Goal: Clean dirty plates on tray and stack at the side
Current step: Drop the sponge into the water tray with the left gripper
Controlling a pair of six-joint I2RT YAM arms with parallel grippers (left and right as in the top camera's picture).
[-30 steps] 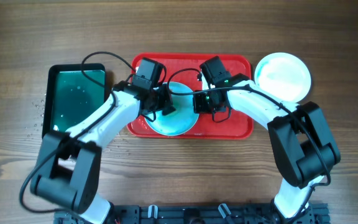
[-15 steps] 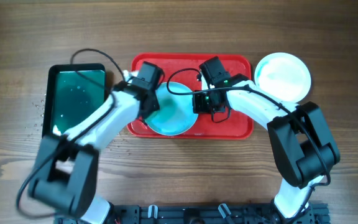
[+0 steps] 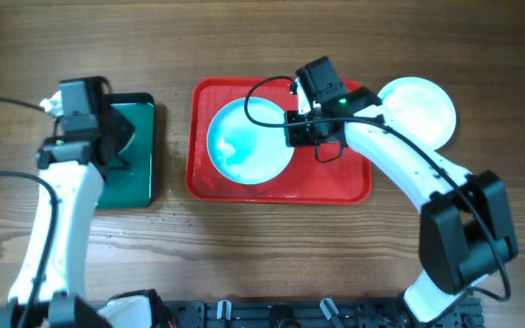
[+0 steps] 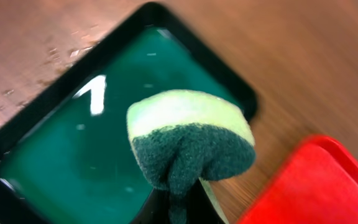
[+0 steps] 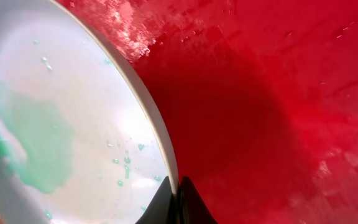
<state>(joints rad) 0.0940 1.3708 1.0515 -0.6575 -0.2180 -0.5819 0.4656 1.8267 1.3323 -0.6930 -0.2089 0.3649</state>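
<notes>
The left gripper already has the sponge [image 4: 191, 140] hanging over the dark green tray, so it needs to go down to the tray's watery bottom next and let go of the sponge.
A pale aqua plate [image 3: 249, 141] with teal-green smears lies in the left half of the red tray [image 3: 335, 182]. My right gripper [image 3: 296, 128] is shut on the plate's right rim. In the right wrist view the jaws [image 5: 176, 199] pinch that rim, and the plate [image 5: 73, 137] shows a green smear and small droplets. Off to the left, my left gripper [image 3: 117, 141] hangs over the dark green tray [image 3: 139, 182]. It [image 4: 179, 205] is shut on a sponge [image 4: 191, 140] with a dark green scouring face and a light green back. Another pale plate [image 3: 415, 111] sits on the table right of the red tray.
The dark green tray [image 4: 73, 149] holds shallow water and stands left of the red tray [image 4: 316, 186], with a strip of wooden table between them. Water drops speckle the table left of the green tray. The red tray floor [image 5: 278, 112] is wet.
My left arm has swung left off the plate, carrying the sponge, and now hangs over the dark green tray. The right gripper has kept its hold on the plate's rim.
</notes>
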